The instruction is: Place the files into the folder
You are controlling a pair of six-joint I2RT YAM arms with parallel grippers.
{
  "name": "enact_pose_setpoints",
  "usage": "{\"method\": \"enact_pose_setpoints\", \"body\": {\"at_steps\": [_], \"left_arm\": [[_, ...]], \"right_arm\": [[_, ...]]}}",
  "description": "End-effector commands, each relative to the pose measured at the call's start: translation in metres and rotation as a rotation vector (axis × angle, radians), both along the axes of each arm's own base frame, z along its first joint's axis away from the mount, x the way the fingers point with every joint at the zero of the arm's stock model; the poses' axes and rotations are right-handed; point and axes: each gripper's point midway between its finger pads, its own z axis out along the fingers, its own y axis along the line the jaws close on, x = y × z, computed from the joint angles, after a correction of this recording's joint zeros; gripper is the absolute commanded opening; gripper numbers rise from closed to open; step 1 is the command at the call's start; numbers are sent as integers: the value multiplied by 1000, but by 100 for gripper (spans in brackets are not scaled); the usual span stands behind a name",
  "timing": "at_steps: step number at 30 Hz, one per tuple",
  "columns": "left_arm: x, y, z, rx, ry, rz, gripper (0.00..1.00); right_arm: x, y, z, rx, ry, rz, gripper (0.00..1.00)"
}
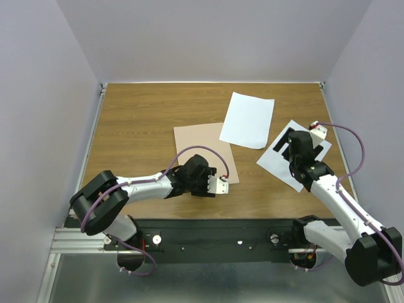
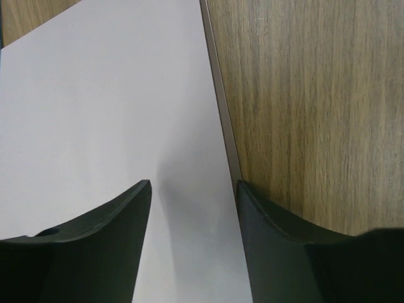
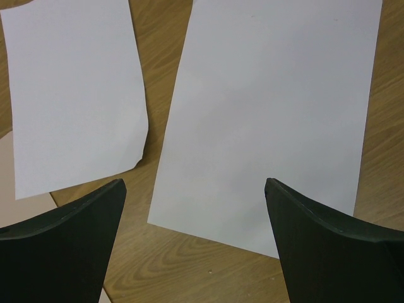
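Note:
I will next swing my right gripper down from over the second file to the folder's leaf edge beside the left gripper, because the first file leaves that part of the edge bare.
The pinkish-tan folder (image 1: 201,148) lies flat at the table's middle. One white file (image 1: 247,120) lies behind it and overlaps its far right corner. The second file (image 1: 282,161) lies to the right. My left gripper (image 1: 225,181) is low at the folder's near right corner. In the left wrist view its jaws (image 2: 192,189) stand apart, astride the folder's right edge (image 2: 218,113), holding nothing. My right gripper (image 1: 289,141) hovers open over the second file. The right wrist view shows it (image 3: 196,186) above that file (image 3: 271,107), with the first file (image 3: 72,95) to the left.
The brown wooden table (image 1: 139,120) is walled in by pale panels on the left, back and right. A black rail (image 1: 214,237) with both arm bases runs along the near edge. A corner of the folder (image 3: 19,211) shows at the right wrist view's lower left.

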Motion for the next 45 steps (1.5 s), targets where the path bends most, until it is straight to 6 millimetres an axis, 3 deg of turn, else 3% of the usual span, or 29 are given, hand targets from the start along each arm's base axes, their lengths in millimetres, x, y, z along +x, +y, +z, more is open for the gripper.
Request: {"method": "enact_pose_setpoints", "body": {"at_steps": [1,7,10,12,13,14,15,20,23,33,34,38,39,45], "left_arm": [[2,1,-4,15,-12,-12,61],[3,1,-2,16,-22,-25,51],[3,1,-1,16,-27,-25,36],[4,1,1,15,-32,-27,20],[5,1,1,15,-35,-25,18],[5,1,2,13,-38,-23,3],[6,1,4,8,-40,-13,0],[7,1,8,-7,-43,4,0],[11,1,18,-47,-50,63,0],[28,0,67,-250,-103,261,0],[28,0,68,-256,-105,262,0],[28,1,70,-265,-111,262,0],[28,1,71,-271,-113,264,0],[28,1,74,-281,-117,261,0]], "right_arm": [[2,3,4,7,9,6,100],[2,7,1,24,17,21,100],[2,10,0,35,19,32,100],[2,12,0,41,22,41,100],[2,12,0,44,22,44,100],[2,13,-1,46,26,49,100],[2,16,0,55,23,60,100],[1,29,-5,97,45,122,100],[2,48,-10,167,62,190,100],[-6,133,-29,549,130,461,99],[-5,143,-24,593,112,501,99],[-5,169,-30,696,116,523,99],[-5,174,-40,710,147,515,99],[5,217,-46,796,170,594,97]]}}
